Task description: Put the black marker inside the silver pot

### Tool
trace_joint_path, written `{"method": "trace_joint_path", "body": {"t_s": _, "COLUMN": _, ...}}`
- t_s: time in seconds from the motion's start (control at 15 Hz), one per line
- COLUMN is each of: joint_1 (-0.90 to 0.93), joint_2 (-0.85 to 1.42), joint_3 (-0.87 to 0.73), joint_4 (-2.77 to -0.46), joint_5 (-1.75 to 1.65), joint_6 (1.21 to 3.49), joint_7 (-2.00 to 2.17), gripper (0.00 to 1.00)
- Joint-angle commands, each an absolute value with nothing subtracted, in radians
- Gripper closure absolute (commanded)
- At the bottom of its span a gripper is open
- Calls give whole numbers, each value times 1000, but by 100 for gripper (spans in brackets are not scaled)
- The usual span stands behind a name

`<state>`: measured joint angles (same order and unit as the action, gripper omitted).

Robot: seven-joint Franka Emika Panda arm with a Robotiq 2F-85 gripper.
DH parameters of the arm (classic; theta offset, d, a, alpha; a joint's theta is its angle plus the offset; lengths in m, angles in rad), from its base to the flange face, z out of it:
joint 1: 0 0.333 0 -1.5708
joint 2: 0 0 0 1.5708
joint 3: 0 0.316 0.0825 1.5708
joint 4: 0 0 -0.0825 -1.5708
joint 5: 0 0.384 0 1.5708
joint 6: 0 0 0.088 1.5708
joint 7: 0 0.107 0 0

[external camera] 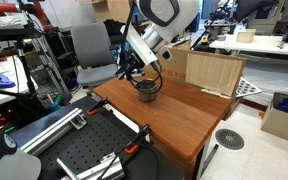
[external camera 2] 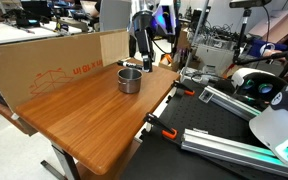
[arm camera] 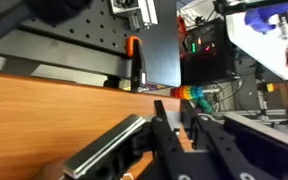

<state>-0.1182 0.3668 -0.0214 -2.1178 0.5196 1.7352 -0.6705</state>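
Observation:
My gripper shifts across the silver pot's rim next, then lowers the marker, then releases it, since the pot's opening lies below and to one side.
The silver pot (external camera 2: 130, 80) stands on the wooden table (external camera 2: 84, 120), near its far side; it also shows in an exterior view (external camera: 146, 90), and its rim shows at the lower left of the wrist view (arm camera: 102, 152). My gripper (external camera 2: 142, 64) hangs low just behind and beside the pot, also seen in an exterior view (external camera: 134, 74). In the wrist view its fingers (arm camera: 174, 110) stand close together with only a slim gap. A short dark stick, the black marker (external camera 2: 127, 63), shows at the fingertips. The fingers hold it in the wrist view.
A cardboard sheet (external camera 2: 44, 62) stands along the table's far edge. A brown box (external camera: 212, 72) sits at one end. Black perforated plates and rails with orange clamps (external camera 2: 162, 133) lie just past the table's edge.

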Motion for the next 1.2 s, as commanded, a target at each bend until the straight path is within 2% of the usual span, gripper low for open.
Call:
{"method": "trace_joint_path", "body": {"t_s": 0.0, "joint_1": -166, "joint_2": 463, "joint_3": -7, "joint_4": -1994, "joint_5": 542, "joint_6": 1605, "joint_7": -629, "gripper": 94}}
{"method": "trace_joint_path", "body": {"t_s": 0.27, "joint_1": -174, "joint_2": 533, "joint_3": -8, "joint_4": -1925, "joint_5": 533, "joint_6": 1550, "joint_7": -532, "gripper": 94}}
{"method": "trace_joint_path", "body": {"t_s": 1.13, "joint_1": -152, "joint_2": 574, "joint_3": 1, "joint_4": -1907, "joint_5": 539, "joint_6": 1566, "joint_7": -284, "gripper": 94}}
